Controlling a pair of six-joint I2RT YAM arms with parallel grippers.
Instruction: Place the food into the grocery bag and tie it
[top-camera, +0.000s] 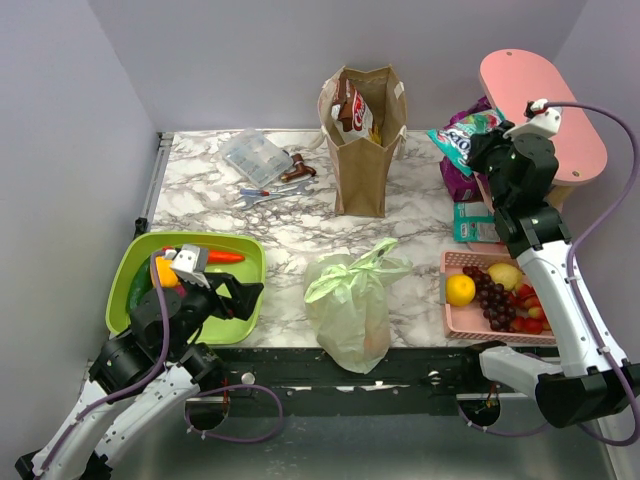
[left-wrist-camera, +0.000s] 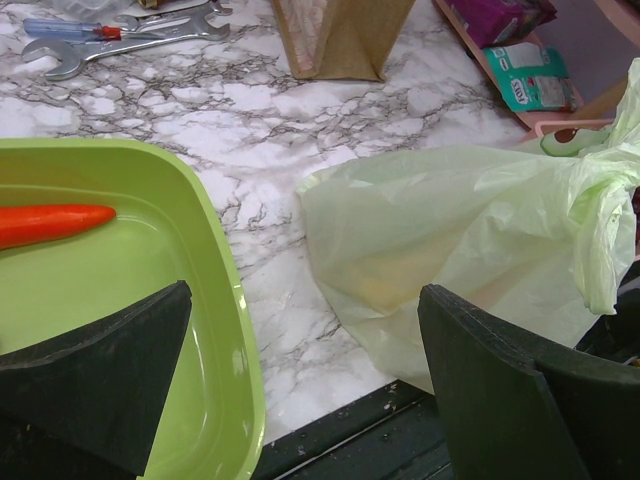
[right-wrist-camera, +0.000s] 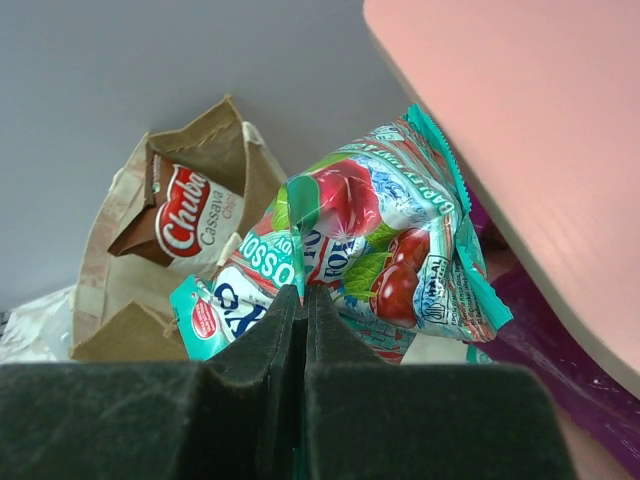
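There is room inside, so the packet (right-wrist-camera: 380, 240) goes outward and to the left in the top view next. My right gripper swings it over the paper bag's opening (right-wrist-camera: 222, 156) to release it.
The pale green plastic grocery bag (top-camera: 350, 300) stands at the table's front middle, its handles bunched in a knot at the top. It bulges, and faint orange-yellow shapes show through it. It also shows in the left wrist view (left-wrist-camera: 450, 240). My left gripper (top-camera: 240, 295) is open and empty, low between the green tray (top-camera: 250, 262) and the bag; the wrist view (left-wrist-camera: 300, 380) shows its jaws wide apart. My right gripper (top-camera: 480, 150) is raised at the back right, shut on the edge of a teal cherry sweets packet (right-wrist-camera: 380, 240).
The tray holds a carrot (top-camera: 215, 257) and a cucumber (top-camera: 137, 290). A pink basket (top-camera: 470, 325) with an orange (top-camera: 460, 290), grapes and round red fruits sits front right. A brown paper bag (top-camera: 362, 140) stands at the back, wrenches (top-camera: 270, 195) to its left. A pink board (top-camera: 545, 110) stands back right.
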